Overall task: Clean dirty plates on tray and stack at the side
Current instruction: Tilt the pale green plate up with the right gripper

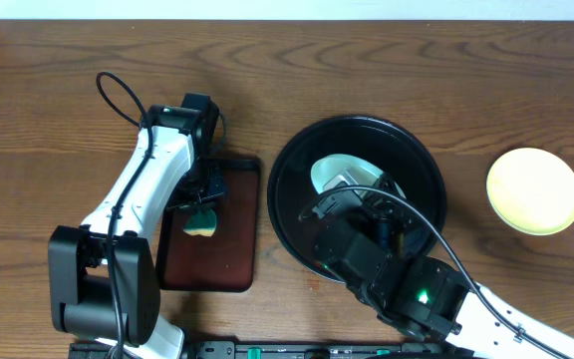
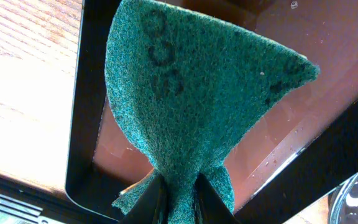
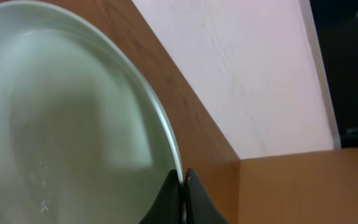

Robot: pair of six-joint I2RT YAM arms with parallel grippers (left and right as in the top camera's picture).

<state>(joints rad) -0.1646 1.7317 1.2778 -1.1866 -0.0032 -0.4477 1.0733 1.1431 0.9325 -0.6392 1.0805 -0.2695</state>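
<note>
The pale yellow plate [image 1: 533, 190] is at the side. My right gripper should next swing off the black tray [image 1: 287, 179] and turn to lower the tilted plate flat onto that yellow plate.
The black round tray [image 1: 287, 179] sits at centre. My right gripper [image 1: 352, 194] is shut on the rim of a pale-blue plate [image 1: 332, 170] and holds it tilted up over the tray; in the right wrist view the plate [image 3: 61, 124] fills the left side with my fingers [image 3: 183, 186] pinching its edge. A pale yellow plate [image 1: 533, 190] lies on the table at the right. My left gripper [image 1: 205, 204] is shut on a green scouring sponge [image 2: 191, 93], which also shows in the overhead view [image 1: 202, 221], above the brown rectangular tray [image 1: 235, 239]. A third plate is not visible.
The brown rectangular tray [image 2: 86, 93] lies left of the black tray, with water drops on it. The table's far edge and a light wall show in the right wrist view [image 3: 241, 74]. My right arm crosses the black tray's front.
</note>
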